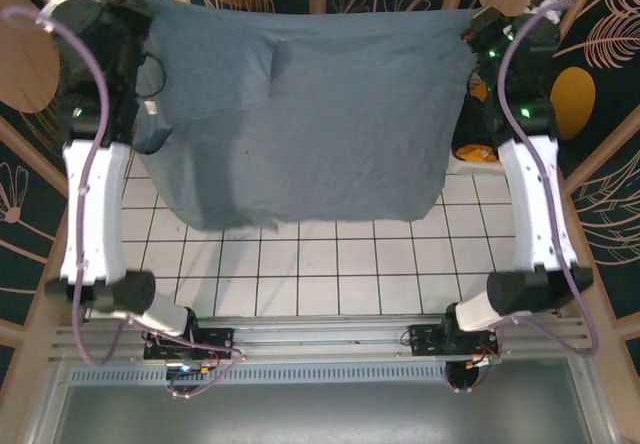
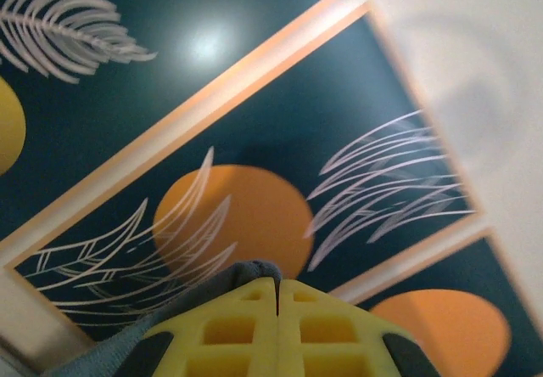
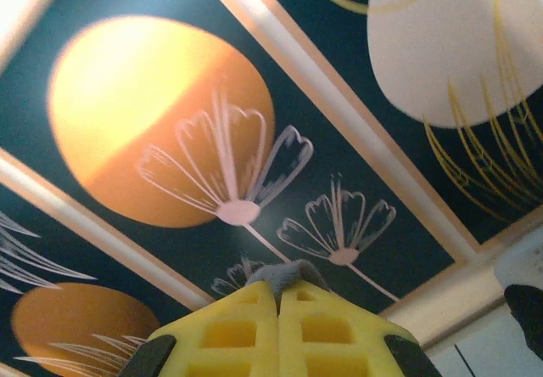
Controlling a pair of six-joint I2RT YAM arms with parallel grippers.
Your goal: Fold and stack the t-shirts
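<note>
My left gripper should first move back and down, to let go of the shirt's corner in the air above the white tiles.
A large slate blue-grey t-shirt [image 1: 310, 114] hangs spread out in the air between both raised arms, its lower edge drooping over the far half of the tiled table. My left gripper [image 1: 140, 4] is shut on the shirt's upper left corner. In the left wrist view the yellow fingers [image 2: 242, 326] press together with a grey fold of the t-shirt [image 2: 242, 272] poking out at the tips. My right gripper [image 1: 478, 26] is shut on the upper right corner. A grey nub of the t-shirt [image 3: 288, 273] shows above its yellow fingertips [image 3: 327, 326].
The white tiled table [image 1: 330, 264] lies below the hanging shirt. Something orange and black [image 1: 478, 152] sits at the table's right edge behind the right arm. Patterned dark walls surround the table on the far and side edges.
</note>
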